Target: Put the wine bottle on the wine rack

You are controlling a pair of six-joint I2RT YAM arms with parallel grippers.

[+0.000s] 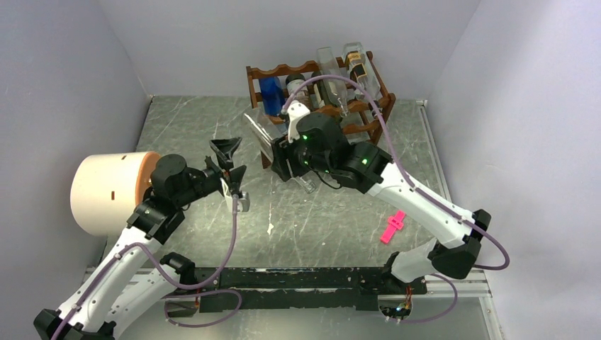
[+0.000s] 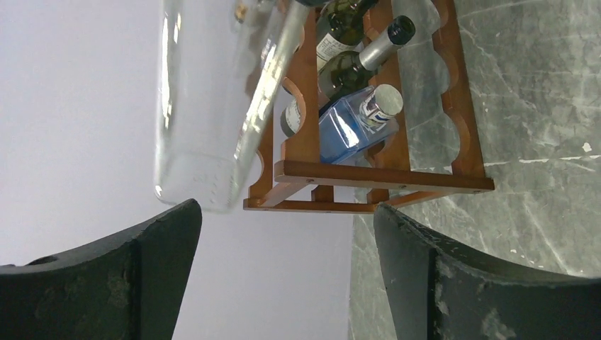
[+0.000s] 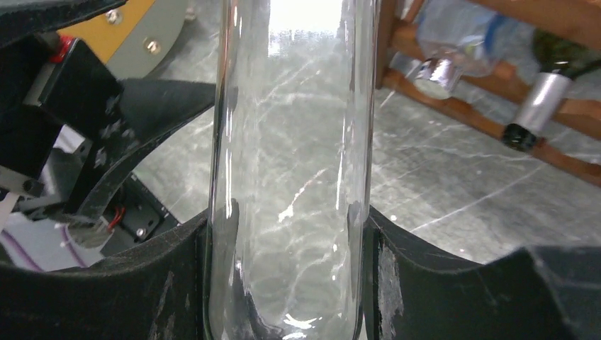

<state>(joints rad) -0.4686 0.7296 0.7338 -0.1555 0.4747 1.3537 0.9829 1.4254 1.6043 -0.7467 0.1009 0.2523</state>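
I need to swing my right gripper outward next, turning the clear bottle, and let go of it on the rack above the labelled dark bottle, because the rack's top row is open there.
The reddish-brown wine rack (image 1: 273, 71) stands at the back of the table and holds several bottles. It also shows in the left wrist view (image 2: 383, 177) and the right wrist view (image 3: 489, 124). My right gripper (image 1: 287, 159) is in front of the rack's left end. It is shut on a clear glass wine bottle (image 3: 290, 142), with the fingers (image 3: 177, 283) pressed on both sides. The bottle's body (image 1: 260, 134) sticks out to the left, above the table. My left gripper (image 1: 231, 163) is open and empty, just left of the bottle. The bottle's base shows above it (image 2: 205, 106).
A blue bottle (image 1: 271, 95), dark bottles (image 2: 347, 67) and clear bottles (image 1: 333, 74) lie on the rack. A cream cylinder (image 1: 110, 191) stands at the left wall. A pink piece (image 1: 392, 228) lies on the table at the right. Grey walls close in three sides.
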